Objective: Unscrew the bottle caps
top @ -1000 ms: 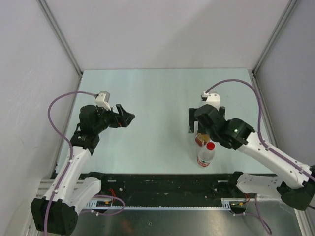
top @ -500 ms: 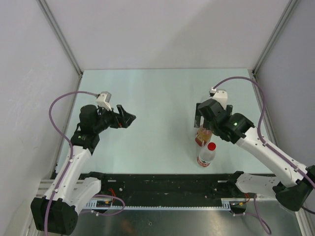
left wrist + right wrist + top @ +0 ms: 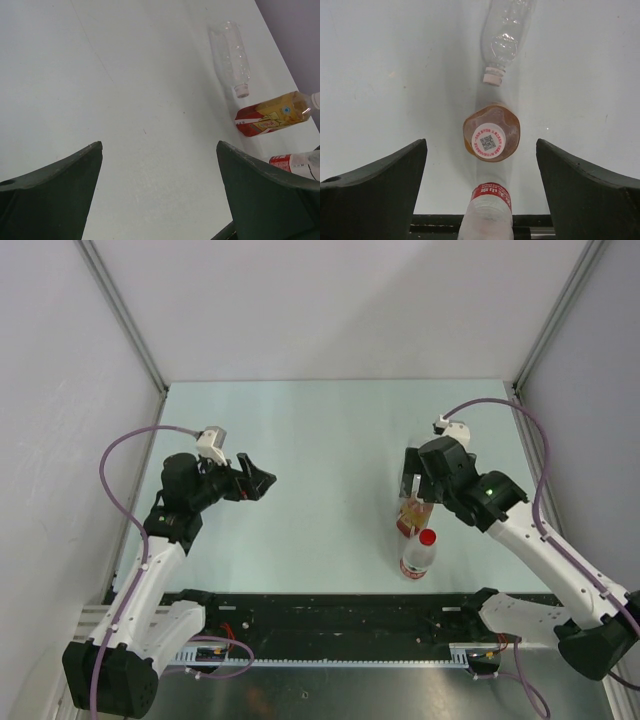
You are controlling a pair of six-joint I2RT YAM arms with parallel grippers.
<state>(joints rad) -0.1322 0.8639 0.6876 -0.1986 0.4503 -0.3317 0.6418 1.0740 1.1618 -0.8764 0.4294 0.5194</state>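
The amber bottle stands upright with its cap between the right gripper's fingers, so the right gripper next needs to lower over the amber bottle's white cap (image 3: 488,141) and close its fingers there.
Three bottles are at the right of the table. The amber bottle (image 3: 407,521) stands upright, and its white cap (image 3: 488,140) faces the right wrist camera. The bottle with a red-and-white label (image 3: 417,558) stands just in front of it with a red cap (image 3: 428,537). The plain clear bottle (image 3: 505,35) lies on its side behind them, its white cap (image 3: 493,77) pointing at the amber bottle. My right gripper (image 3: 481,145) is open and hovers above the amber bottle's cap, jaws wide on either side. My left gripper (image 3: 160,145) is open and empty, far to the left.
The pale green table (image 3: 320,440) is walled at the back and both sides. A black rail (image 3: 330,615) runs along the near edge, close in front of the red-capped bottle. All three bottles also show in the left wrist view, with the amber bottle (image 3: 272,114) at the right edge.
My right gripper has swung to the right and now sits over the amber bottle. The left arm and the bottles have not moved.
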